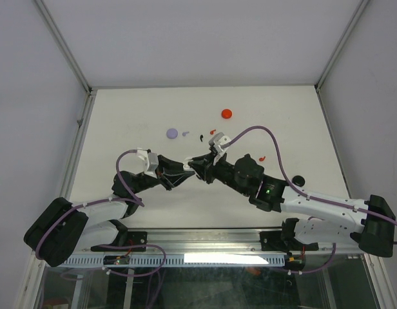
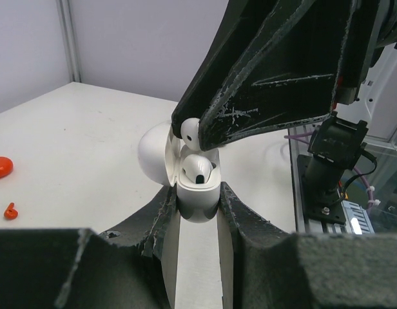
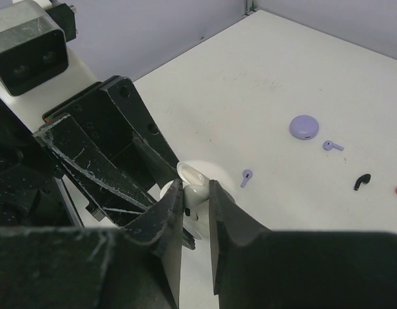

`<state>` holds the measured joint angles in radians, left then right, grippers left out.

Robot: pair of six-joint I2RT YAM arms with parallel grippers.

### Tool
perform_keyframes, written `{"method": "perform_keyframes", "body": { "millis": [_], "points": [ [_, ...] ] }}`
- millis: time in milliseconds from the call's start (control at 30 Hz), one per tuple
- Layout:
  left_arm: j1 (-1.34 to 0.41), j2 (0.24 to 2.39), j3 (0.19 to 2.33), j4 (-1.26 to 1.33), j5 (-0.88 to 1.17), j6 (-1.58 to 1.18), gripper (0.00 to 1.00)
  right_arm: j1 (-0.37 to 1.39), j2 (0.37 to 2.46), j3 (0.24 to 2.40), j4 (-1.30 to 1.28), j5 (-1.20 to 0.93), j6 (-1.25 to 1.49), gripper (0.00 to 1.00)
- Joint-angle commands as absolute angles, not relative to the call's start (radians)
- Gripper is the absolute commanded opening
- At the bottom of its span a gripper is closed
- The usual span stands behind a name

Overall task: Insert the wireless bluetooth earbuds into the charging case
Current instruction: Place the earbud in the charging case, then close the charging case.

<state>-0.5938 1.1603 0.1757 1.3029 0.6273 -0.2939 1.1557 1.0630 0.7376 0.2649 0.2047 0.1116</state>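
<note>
The left gripper will next move sideways and down to release the case, since bare tabletop lies below the gripper and to its right in the top view.
My left gripper [image 2: 198, 193] is shut on an open white charging case [image 2: 198, 207], lid [image 2: 153, 151] tipped back. One white earbud [image 2: 200, 168] sits in the case. My right gripper [image 3: 195, 192] is shut on a second white earbud [image 3: 202, 190] and holds it just above the case's open top; this earbud also shows in the left wrist view [image 2: 190, 132]. In the top view both grippers, left [image 1: 189, 168] and right [image 1: 202, 166], meet at the table's middle. Lilac earbuds [image 3: 332, 145] [image 3: 247, 176] and a black earbud [image 3: 361, 181] lie loose on the table.
A lilac round case [image 1: 172, 133] and a red round case [image 1: 227, 114] lie further back. A black round case [image 1: 297, 181] lies at the right. Red earbuds [image 1: 213, 131] [image 1: 261, 157] lie loose. A frame rail runs along the near edge.
</note>
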Motion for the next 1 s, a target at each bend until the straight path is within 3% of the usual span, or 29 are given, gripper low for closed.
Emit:
{"method": "perform_keyframes", "body": {
  "millis": [0, 267, 300, 333, 700, 967],
  "points": [
    [-0.585, 1.145, 0.199, 1.367, 0.586, -0.321, 0.00, 1.169, 1.073, 0.774, 0.301, 0.222, 0.098, 0.17],
    [-0.586, 1.143, 0.193, 1.354, 0.563, -0.337, 0.00, 1.171, 1.061, 0.775, 0.291, 0.222, 0.098, 0.17],
    [-0.586, 1.142, 0.194, 1.351, 0.563, -0.339, 0.00, 1.171, 1.059, 0.775, 0.288, 0.257, 0.122, 0.39],
    [-0.585, 1.143, 0.193, 1.348, 0.563, -0.339, 0.00, 1.170, 1.057, 0.776, 0.285, 0.268, 0.129, 0.44],
    [-0.586, 1.154, 0.162, 1.305, 0.559, -0.333, 0.00, 1.150, 1.032, 0.844, 0.132, 0.247, 0.169, 0.65],
    [-0.586, 1.179, 0.169, 1.299, 0.675, -0.343, 0.00, 0.986, 1.028, 0.861, 0.081, -0.067, 0.282, 0.76]
  ]
}}
